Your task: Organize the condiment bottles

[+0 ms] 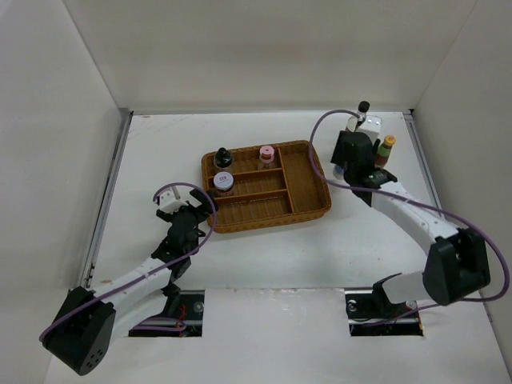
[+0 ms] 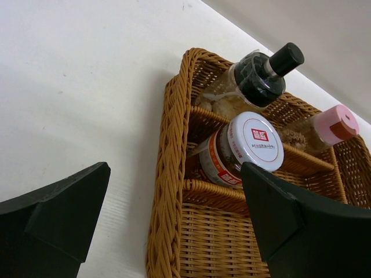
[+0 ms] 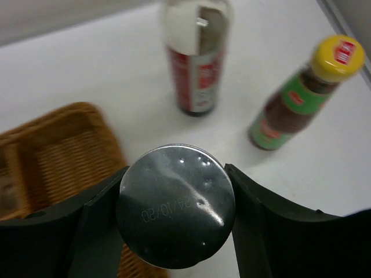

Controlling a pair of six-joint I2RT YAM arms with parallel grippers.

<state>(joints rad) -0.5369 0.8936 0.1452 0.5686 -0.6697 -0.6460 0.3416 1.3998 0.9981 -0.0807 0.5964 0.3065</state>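
Observation:
Next, my right gripper moves over the tray (image 1: 308,188) and down to the empty space beside the short jar, as that space lies to its left in the top view.
My right gripper (image 1: 347,162) is shut on the white-and-blue bottle (image 3: 175,213), its round silver top held between the fingers, just right of the wicker tray (image 1: 308,188). Behind it stand the tall clear red-labelled black-capped bottle (image 3: 196,58) and the green-and-yellow-capped bottle (image 3: 301,92) on the table. In the tray's left compartments are the squat black-capped bottle (image 2: 255,78), the pink-capped bottle (image 2: 330,127) and the short jar (image 2: 246,147). My left gripper (image 2: 174,191) is open and empty, over the tray's left rim (image 2: 168,174).
White walls enclose the table on three sides. The tray's large right compartment (image 1: 302,178) and its front compartments hold nothing. The right arm's purple cable (image 1: 320,160) loops over the tray's right edge.

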